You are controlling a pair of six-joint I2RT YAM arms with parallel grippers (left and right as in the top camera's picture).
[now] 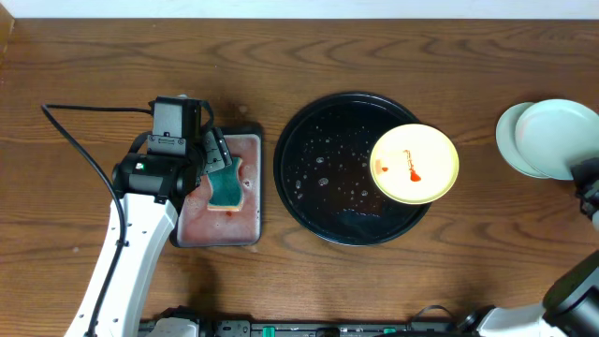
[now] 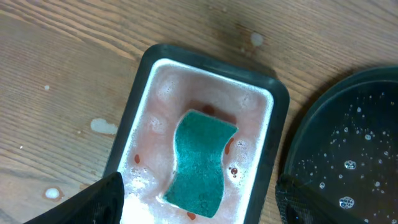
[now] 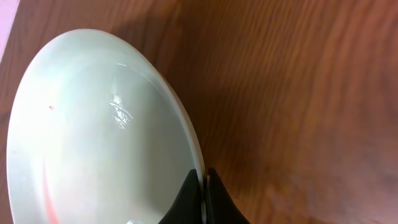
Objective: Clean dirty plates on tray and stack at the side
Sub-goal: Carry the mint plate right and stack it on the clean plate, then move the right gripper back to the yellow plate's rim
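My right gripper holds its plate and should next go left in the overhead view and down to release it on the lower plate, since that one's edge sticks out.
A yellow plate with a red sauce smear rests on the right side of the round black tray, which is wet with droplets. At the far right, one pale blue plate lies on the table. A second pale blue plate sits over it, held at its rim. My right gripper is shut on that plate's rim; a faint reddish trace shows near its edge. My left gripper is open, hovering over the green sponge.
The sponge lies in foamy pinkish water in the small rectangular black-rimmed tray, left of the round tray. Water drops lie on the wood beside it. A black cable loops at the far left.
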